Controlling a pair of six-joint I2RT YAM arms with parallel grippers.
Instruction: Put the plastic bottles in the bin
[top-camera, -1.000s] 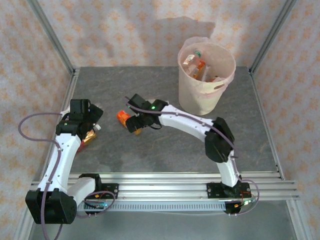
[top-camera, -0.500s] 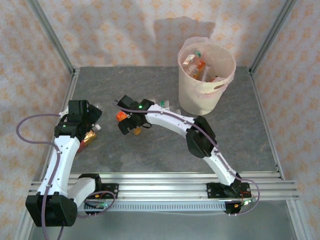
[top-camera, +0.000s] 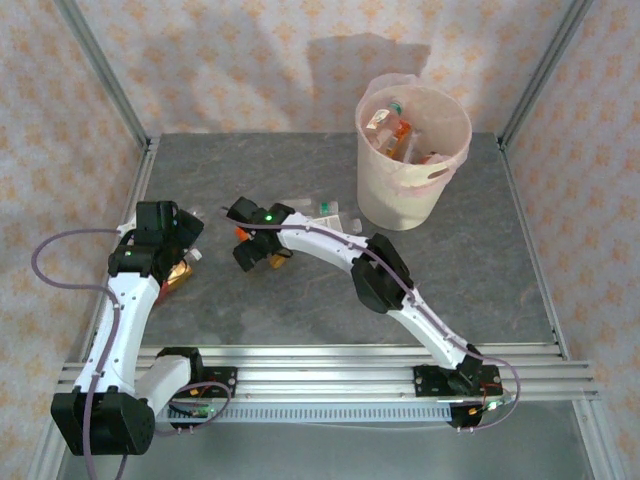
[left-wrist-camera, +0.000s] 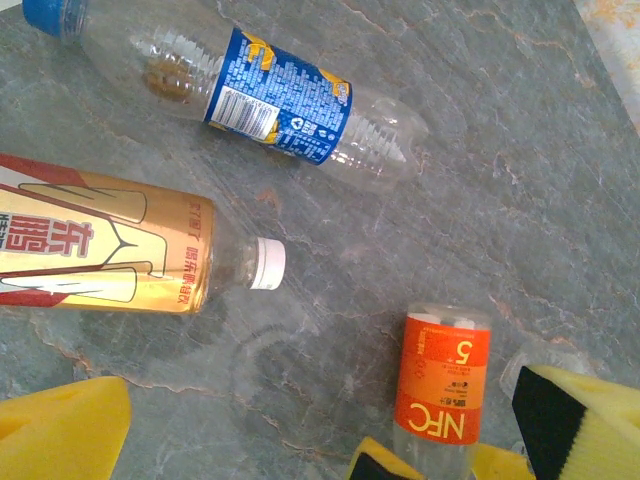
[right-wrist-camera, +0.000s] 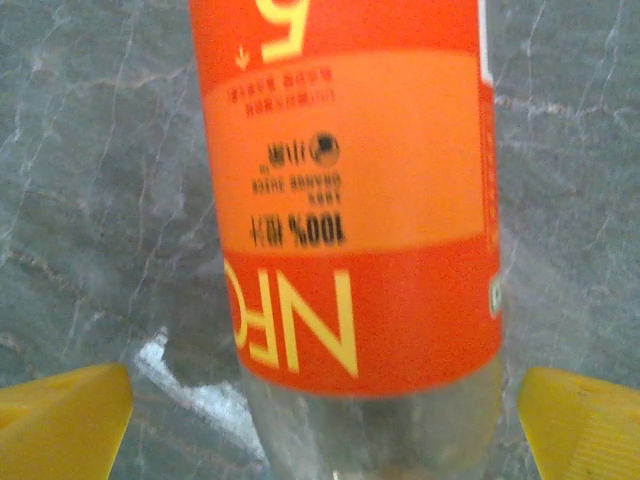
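My right gripper is just above the bottle, which lies between its open yellow fingers. Next, it needs to lower with those fingers around the orange label (top-camera: 241, 234) (right-wrist-camera: 350, 165) and close there.
An orange-labelled NFC bottle (right-wrist-camera: 350, 200) lies on the grey table between the wide-apart yellow fingers (right-wrist-camera: 65, 415) of my right gripper (right-wrist-camera: 320, 420), which is open and not touching it. Seen from above, that gripper (top-camera: 252, 250) hangs over the orange bottle (top-camera: 242, 234) left of centre. My left gripper (top-camera: 165, 232) is open above a golden tea bottle (left-wrist-camera: 100, 250) and a clear blue-labelled bottle (left-wrist-camera: 280, 95). The same NFC bottle (left-wrist-camera: 443, 385) lies to their right. The cream bin (top-camera: 400, 205) stands at the back right with several bottles (top-camera: 395, 130) inside.
A clear bottle with a green cap (top-camera: 325, 210) lies beside the right forearm, near the bin's base. Metal frame posts (top-camera: 100, 70) and patterned walls close in the table. The aluminium rail (top-camera: 330, 365) runs along the near edge.
The right arm has stretched further left and lowered over the orange bottle, its jaws spreading a little wider. The left arm has barely moved.
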